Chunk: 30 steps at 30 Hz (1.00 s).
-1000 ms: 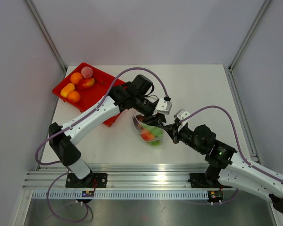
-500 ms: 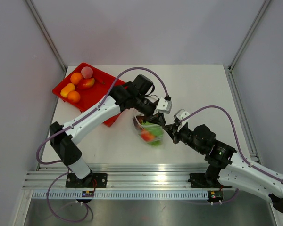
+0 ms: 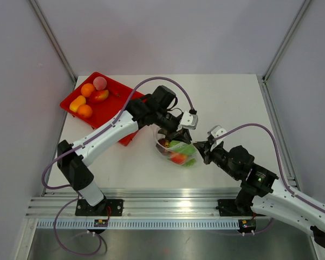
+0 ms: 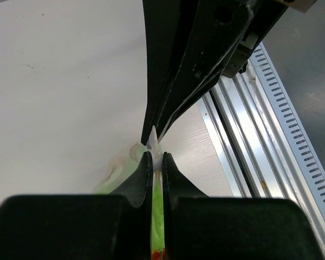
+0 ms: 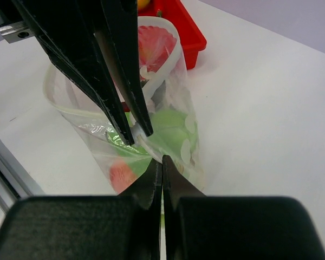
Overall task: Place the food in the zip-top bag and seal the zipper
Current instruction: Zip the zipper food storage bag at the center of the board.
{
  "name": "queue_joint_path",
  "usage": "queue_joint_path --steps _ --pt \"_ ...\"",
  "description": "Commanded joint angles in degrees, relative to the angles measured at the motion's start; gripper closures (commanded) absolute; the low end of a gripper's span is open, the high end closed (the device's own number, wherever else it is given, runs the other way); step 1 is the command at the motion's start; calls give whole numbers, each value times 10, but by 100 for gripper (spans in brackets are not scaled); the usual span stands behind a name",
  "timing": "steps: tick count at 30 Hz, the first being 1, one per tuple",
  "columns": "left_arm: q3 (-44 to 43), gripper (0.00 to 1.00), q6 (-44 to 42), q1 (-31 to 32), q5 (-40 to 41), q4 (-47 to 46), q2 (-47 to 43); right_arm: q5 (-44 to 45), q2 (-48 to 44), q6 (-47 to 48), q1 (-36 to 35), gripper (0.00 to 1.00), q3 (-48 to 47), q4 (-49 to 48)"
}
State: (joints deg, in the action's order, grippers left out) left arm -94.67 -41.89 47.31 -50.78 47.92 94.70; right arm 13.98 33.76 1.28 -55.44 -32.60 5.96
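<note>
My left gripper slides along the bag's opening toward the red tray (image 3: 111,116) next, then outward, and lets go over the bare far tabletop, which lies outward of it.
The clear zip-top bag (image 3: 176,150) lies mid-table with red and green food (image 3: 177,157) inside. In the right wrist view it shows a red piece (image 5: 154,46), a green one (image 5: 170,132) and an orange-red one (image 5: 119,173). My left gripper (image 3: 188,140) is shut on the bag's mouth edge, pinching the zipper strip (image 5: 151,81) beside the right one. My right gripper (image 3: 199,148) is shut on the same edge, its fingertips (image 4: 173,81) almost touching my left gripper (image 4: 157,160). More food (image 3: 88,89) lies on the red tray (image 3: 111,116).
The red tray sits at the far left with several orange, yellow and pink pieces on it. An aluminium rail (image 3: 162,206) runs along the near table edge, close below the bag. Grey walls enclose the table on three sides.
My left gripper has shut on the bag's mouth edge. My right arm has drawn back to the right, and the bag has shifted and stretched that way.
</note>
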Motion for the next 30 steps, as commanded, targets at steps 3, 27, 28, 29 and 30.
queue_joint_path --steps 3,27,28,29,30 --pt "21 100 10 -18 19 25 -30 56 -41 1 3 100 -19 -35" --pt "150 100 67 -136 53 -20 -121 158 -125 -3 3 100 -8 21" --pt "157 100 68 -139 56 -20 -129 162 -127 -3 2 100 -7 21" --pt "165 100 73 -140 61 -23 -134 166 -129 -2 2 100 -7 23" --pt "171 100 76 -141 65 -24 -139 170 -132 0 2 100 -7 24"
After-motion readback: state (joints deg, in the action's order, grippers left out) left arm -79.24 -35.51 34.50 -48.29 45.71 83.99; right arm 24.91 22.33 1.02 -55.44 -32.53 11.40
